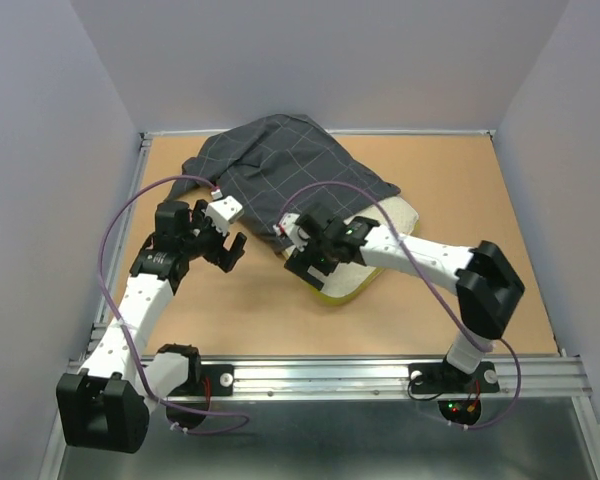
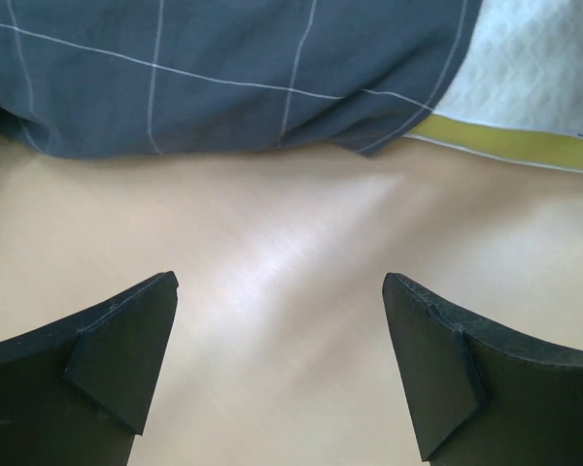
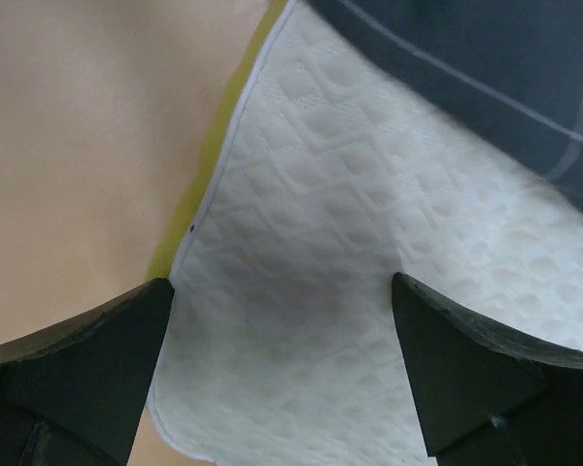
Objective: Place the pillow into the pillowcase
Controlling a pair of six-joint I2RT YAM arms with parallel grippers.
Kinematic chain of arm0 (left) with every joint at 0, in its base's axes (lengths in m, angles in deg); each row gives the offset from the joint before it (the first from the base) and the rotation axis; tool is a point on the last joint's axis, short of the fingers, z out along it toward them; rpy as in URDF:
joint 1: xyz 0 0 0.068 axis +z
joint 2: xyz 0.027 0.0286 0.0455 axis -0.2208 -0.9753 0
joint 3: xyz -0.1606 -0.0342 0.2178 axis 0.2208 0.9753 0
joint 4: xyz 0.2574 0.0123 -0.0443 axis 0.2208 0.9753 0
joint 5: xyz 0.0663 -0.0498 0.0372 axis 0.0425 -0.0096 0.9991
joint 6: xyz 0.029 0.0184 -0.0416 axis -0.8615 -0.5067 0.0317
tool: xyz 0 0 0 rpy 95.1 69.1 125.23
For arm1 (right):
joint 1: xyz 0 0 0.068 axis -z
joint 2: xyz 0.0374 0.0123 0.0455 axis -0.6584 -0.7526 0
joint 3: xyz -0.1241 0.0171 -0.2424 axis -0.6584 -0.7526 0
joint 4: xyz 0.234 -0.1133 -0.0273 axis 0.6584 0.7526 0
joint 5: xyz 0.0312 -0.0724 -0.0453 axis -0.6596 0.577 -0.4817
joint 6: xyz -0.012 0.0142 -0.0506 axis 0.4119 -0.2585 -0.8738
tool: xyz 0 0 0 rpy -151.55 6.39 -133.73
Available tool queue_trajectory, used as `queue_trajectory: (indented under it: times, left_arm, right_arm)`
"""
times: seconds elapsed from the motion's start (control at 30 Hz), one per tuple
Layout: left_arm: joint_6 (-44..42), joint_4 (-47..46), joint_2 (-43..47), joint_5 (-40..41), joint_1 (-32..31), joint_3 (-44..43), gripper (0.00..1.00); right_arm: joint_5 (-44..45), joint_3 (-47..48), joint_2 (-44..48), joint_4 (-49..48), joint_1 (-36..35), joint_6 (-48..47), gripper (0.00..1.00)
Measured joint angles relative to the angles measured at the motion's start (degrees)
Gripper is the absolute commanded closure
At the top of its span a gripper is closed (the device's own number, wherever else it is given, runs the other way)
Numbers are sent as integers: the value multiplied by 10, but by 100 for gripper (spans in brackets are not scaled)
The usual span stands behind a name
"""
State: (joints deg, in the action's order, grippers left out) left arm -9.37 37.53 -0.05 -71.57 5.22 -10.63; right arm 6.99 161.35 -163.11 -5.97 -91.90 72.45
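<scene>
I will move my right gripper down next, onto the pillow's white quilted side beside the pillow's yellow band, because this part of the pillow sticks out of the pillowcase uncovered.
The dark grey pillowcase with its pale grid lies bunched at the back middle of the table, draped over the far part of the pillow. The pillow's yellow-banded near corner sticks out toward the front. In the left wrist view the pillowcase has its hem on the table, with the pillow at the right. My left gripper stands open over bare table, just left of the cloth. My right gripper is open above the pillow's white quilted face, near the pillowcase edge.
The wooden table is boxed in by pale walls at the back and on both sides. A metal rail carrying both arm bases runs along the near edge. Purple cables loop beside each arm.
</scene>
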Motion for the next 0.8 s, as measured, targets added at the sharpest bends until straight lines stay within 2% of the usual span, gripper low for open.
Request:
queue_trajectory:
  times: [0.2, 0.23, 0.27, 0.3, 0.33, 0.37, 0.47, 0.6, 0.8]
  left_arm:
    - [-51, -19, -29, 7, 0, 0, 1]
    - [-61, -27, -34, 6, 0, 3, 1]
    - [-67, -32, -35, 6, 0, 6, 1]
    - [-78, -40, -36, 3, 0, 11, 1]
    - [-92, -49, -36, 0, 0, 22, 1]
    - [-104, -53, -35, -3, 0, 28, 1]
    - [-153, -73, -32, -24, 0, 66, 1]
    - [-202, -113, -28, -54, -3, 116, 1]
    - [-175, -214, -87, -72, -42, 120, 3]
  right_arm:
    - [60, 0, -95, -17, -34, 19, 2]
    - [61, 0, -96, -22, -33, 23, 13]
    - [61, 0, -96, -23, -33, 24, 33]
    - [61, 0, -97, -26, -33, 24, 75]
    - [61, 0, -98, -27, -33, 27, 97]
    - [67, 0, -99, -29, -33, 26, 100]
    - [59, 1, -92, -36, -21, 34, 100]
    - [-3, 16, -69, -22, 17, 52, 100]
    - [-74, 68, -16, -10, 67, 76, 99]
